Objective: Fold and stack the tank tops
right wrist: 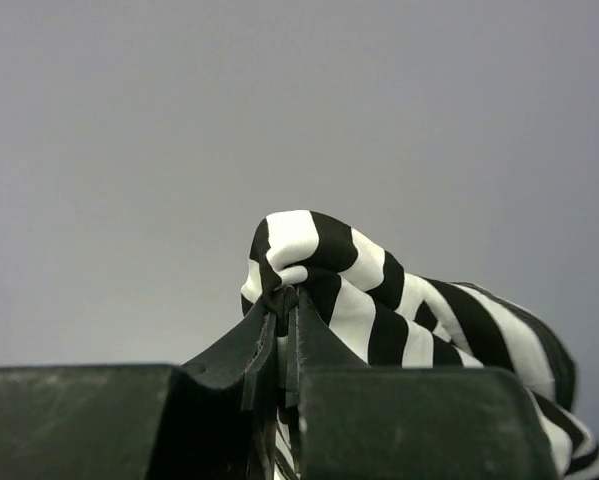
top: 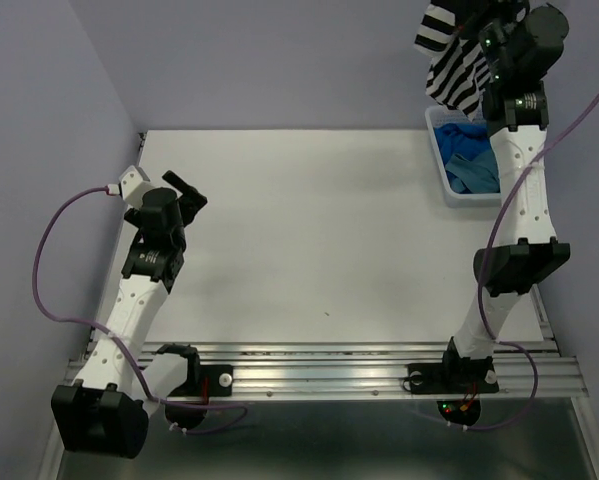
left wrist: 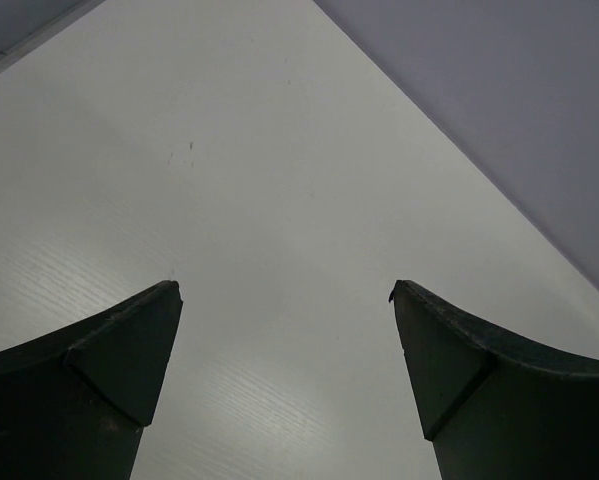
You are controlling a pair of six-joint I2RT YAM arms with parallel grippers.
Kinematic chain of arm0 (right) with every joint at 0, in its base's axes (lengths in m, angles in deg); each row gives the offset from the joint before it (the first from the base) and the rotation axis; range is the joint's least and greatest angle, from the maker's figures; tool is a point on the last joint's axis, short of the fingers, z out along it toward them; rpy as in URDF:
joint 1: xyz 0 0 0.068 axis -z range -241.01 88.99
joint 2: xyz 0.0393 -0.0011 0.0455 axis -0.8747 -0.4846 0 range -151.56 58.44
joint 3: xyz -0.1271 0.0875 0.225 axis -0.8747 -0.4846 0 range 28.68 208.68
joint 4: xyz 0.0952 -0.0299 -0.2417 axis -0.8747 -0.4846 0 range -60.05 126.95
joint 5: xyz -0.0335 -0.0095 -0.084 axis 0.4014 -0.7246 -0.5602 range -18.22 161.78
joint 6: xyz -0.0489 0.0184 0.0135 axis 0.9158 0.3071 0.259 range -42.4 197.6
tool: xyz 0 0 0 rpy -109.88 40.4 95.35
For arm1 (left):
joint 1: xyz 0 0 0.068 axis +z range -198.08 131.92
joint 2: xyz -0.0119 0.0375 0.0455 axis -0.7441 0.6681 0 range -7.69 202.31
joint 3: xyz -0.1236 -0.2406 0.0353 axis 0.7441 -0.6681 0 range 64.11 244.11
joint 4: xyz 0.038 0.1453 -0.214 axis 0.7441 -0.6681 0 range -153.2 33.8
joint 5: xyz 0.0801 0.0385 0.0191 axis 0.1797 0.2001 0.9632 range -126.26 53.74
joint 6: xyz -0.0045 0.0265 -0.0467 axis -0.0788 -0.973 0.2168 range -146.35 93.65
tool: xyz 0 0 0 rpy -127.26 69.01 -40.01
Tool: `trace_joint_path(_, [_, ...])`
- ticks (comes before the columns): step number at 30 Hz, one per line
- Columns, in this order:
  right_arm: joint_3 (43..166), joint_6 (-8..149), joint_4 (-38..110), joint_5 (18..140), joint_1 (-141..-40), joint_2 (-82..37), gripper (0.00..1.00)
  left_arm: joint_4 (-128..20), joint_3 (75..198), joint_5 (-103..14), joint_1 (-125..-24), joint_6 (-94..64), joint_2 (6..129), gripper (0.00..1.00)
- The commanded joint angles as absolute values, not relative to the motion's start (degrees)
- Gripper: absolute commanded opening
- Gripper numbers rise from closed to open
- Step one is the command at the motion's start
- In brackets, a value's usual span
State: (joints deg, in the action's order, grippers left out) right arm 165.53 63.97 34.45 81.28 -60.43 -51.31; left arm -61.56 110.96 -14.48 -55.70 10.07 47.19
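Note:
I should move my right gripper back and down, away from the basket (top: 441, 165), and lay the striped top on the middle of the white table.
My right gripper (top: 471, 22) is shut on the black-and-white striped tank top (top: 451, 58) and holds it high above the white basket (top: 441, 165) at the back right. In the right wrist view the striped top (right wrist: 379, 300) bunches over the closed fingertips (right wrist: 279, 310). A teal blue top (top: 471, 172) and a bright royal blue top (top: 461, 134) lie crumpled in the basket. My left gripper (top: 186, 190) is open and empty, low over the left of the white table (top: 309, 230); the left wrist view shows its fingers (left wrist: 129, 350) apart over bare table.
A purple wall stands behind and to the left of the table. A metal rail (top: 329, 375) with both arm bases runs along the near edge. The right arm (top: 519, 200) reaches up beside the basket.

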Motion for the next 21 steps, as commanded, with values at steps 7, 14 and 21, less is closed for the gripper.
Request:
trace_joint_path(7, [167.28,59.59,33.00,108.95,-76.31,-49.75,0.01,-60.77,112.10,-15.08,-55.46,8.98,42.86,0.99])
trace_joint_path(14, [143.46,62.31,33.88,98.09,-76.31,-41.24,0.09,-64.72,111.84,-12.36,-55.46,12.40,40.31,0.99])
trace_joint_path(21, [111.93,61.88,33.35,87.09,-71.04,-38.23,0.90,-66.21,109.29,-11.82,-55.46,13.46,37.58,0.99])
